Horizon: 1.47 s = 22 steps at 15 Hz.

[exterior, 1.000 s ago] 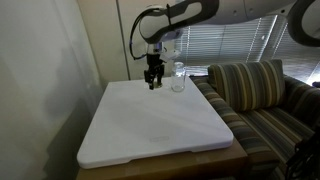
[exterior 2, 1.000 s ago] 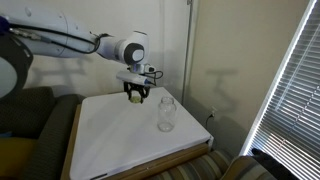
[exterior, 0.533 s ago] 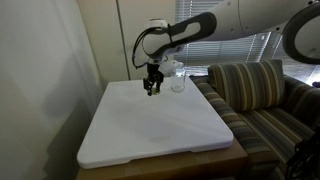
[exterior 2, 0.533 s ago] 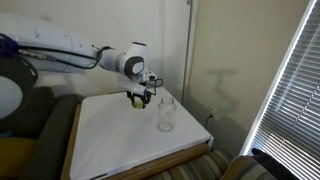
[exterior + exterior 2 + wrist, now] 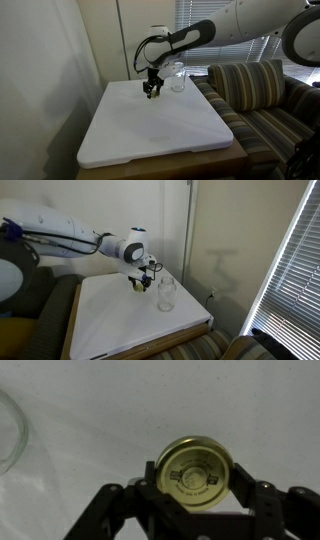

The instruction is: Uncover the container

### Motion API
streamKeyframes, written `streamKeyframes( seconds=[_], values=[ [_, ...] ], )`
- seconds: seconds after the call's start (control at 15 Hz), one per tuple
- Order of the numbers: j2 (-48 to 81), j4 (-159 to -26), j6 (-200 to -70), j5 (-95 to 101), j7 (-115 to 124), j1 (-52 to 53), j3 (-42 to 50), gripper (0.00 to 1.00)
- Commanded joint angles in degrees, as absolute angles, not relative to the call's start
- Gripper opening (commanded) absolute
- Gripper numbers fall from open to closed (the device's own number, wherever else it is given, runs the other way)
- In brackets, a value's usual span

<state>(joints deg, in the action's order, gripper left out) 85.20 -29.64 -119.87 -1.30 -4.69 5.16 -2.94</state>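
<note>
My gripper moves down to the tabletop [image 5: 154, 97] beside the jar next and opens, since the round yellowish lid hangs just above bare tabletop, clear of the jar [image 5: 177, 78].
The clear glass jar [image 5: 177, 78] stands uncovered near the far edge of the white tabletop [image 5: 155, 125]; it also shows in an exterior view [image 5: 166, 293] and as a glass edge in the wrist view [image 5: 8, 430]. My gripper [image 5: 150, 91] hangs low over the table just beside the jar, also seen in an exterior view [image 5: 141, 281]. In the wrist view the gripper [image 5: 198, 472] is shut on the round yellowish lid [image 5: 197, 470], held between both fingers just above the white surface.
A striped sofa [image 5: 262, 100] stands beside the table. A wall and window blinds [image 5: 290, 270] lie behind. A dark chair [image 5: 30, 305] sits on the table's other side.
My gripper has lowered with the lid toward the tabletop beside the jar. The jar has not moved.
</note>
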Motion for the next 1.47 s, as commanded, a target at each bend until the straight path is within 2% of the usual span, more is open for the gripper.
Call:
streamKeyframes(
  seconds=[0.0,1.27,1.33,1.4],
  values=[
    [85.2,-31.04,-120.7,-0.72,-4.02,5.21,-1.97,0.48],
    [85.22,-33.97,-120.14,0.17,-2.25,5.79,-1.11,0.49],
    [85.22,-33.96,-120.09,0.22,-2.26,5.79,-1.08,0.76],
    [85.22,-33.94,-119.98,0.24,-2.32,5.79,-1.08,0.94]
  ],
)
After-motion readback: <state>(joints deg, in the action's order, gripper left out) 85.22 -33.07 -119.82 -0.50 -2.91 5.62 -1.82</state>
